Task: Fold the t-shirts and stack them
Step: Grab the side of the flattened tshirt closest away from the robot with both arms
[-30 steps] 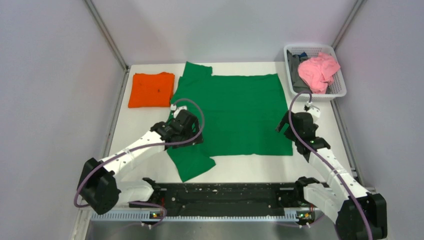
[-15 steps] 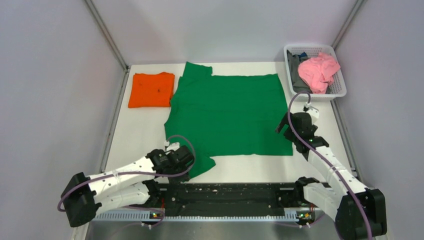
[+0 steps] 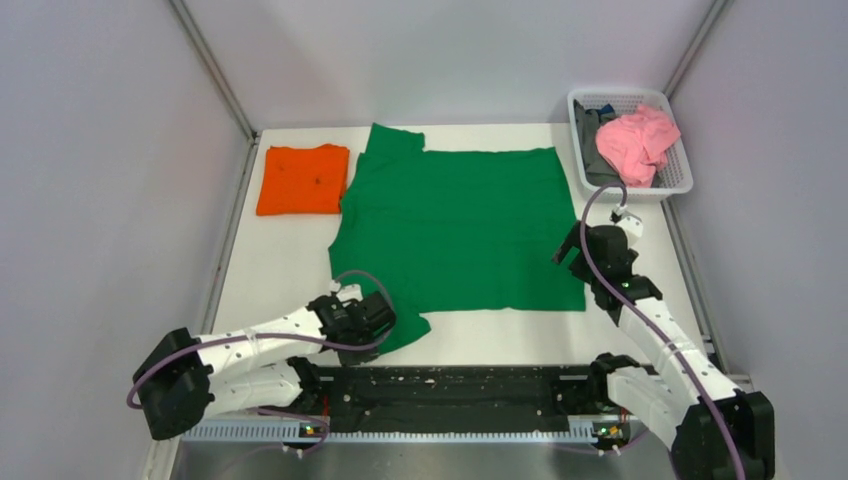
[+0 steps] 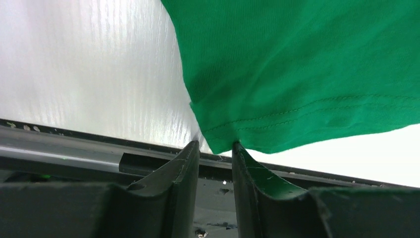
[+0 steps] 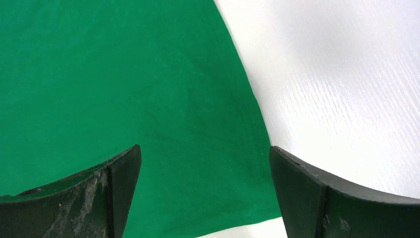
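Observation:
The green t-shirt's near corner (image 3: 581, 307) (image 5: 276, 214) on the basket's side lies below and back from my right gripper, which moves back and down onto it next.
The green t-shirt (image 3: 460, 220) lies spread flat across the middle of the table, its near sleeve pointing at the front edge. My left gripper (image 3: 372, 340) is low at that sleeve's tip. In the left wrist view the hemmed corner of the green sleeve (image 4: 307, 64) dips between the tips of my left gripper (image 4: 215, 146), whose jaws stand a narrow gap apart. My right gripper (image 3: 572, 255) hovers wide open over the shirt's near right corner (image 5: 124, 89), the right gripper's fingertips (image 5: 205, 153) straddling the cloth edge. The orange t-shirt (image 3: 303, 180) lies folded at the far left.
A white basket (image 3: 683, 182) at the far right corner holds pink cloth (image 3: 635, 140) and dark cloth. A black rail (image 3: 450, 385) runs along the table's front edge just behind the left gripper. Grey walls close in both sides.
My left arm swung from the shirt's left side down to the near sleeve tip, and its jaws narrowed from wide to a small gap. The right arm stayed put.

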Controlling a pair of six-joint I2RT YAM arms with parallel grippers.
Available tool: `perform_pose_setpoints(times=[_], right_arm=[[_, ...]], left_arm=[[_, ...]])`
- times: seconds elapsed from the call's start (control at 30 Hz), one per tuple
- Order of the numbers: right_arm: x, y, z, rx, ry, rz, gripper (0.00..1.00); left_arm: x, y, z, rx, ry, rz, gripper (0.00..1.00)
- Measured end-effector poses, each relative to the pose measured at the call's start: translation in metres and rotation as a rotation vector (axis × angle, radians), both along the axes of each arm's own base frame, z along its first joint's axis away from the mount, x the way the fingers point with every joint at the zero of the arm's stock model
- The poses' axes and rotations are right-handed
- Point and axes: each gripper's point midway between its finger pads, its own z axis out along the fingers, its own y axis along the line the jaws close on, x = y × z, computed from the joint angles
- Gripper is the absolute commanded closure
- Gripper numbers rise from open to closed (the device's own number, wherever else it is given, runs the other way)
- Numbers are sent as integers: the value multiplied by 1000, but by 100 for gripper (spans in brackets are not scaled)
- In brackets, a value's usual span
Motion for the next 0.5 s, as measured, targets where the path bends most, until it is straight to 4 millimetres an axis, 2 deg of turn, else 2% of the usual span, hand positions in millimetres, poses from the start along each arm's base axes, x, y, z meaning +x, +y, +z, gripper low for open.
perform_pose_setpoints(times=[0.17, 0.23, 0.27, 0.3, 0.43, 0.5], right_arm=[[-3, -1, 2, 0, -3, 0, 2], [-4, -1, 1, -2, 3, -1, 2], [-6, -1, 0, -3, 10, -1, 2], [-7, -2, 0, -4, 14, -1, 2], [-11, -3, -2, -7, 29, -4, 2], [-15, -4, -3, -1, 38, -19, 5]], left_arm=[[12, 0, 0, 14, -60, -3, 72], [14, 0, 0, 22, -65, -9, 84], [16, -1, 0, 24, -69, -14, 95], [17, -2, 0, 23, -73, -17, 100], [23, -9, 1, 19, -85, -33, 100], [24, -10, 1, 20, -86, -38, 100]])
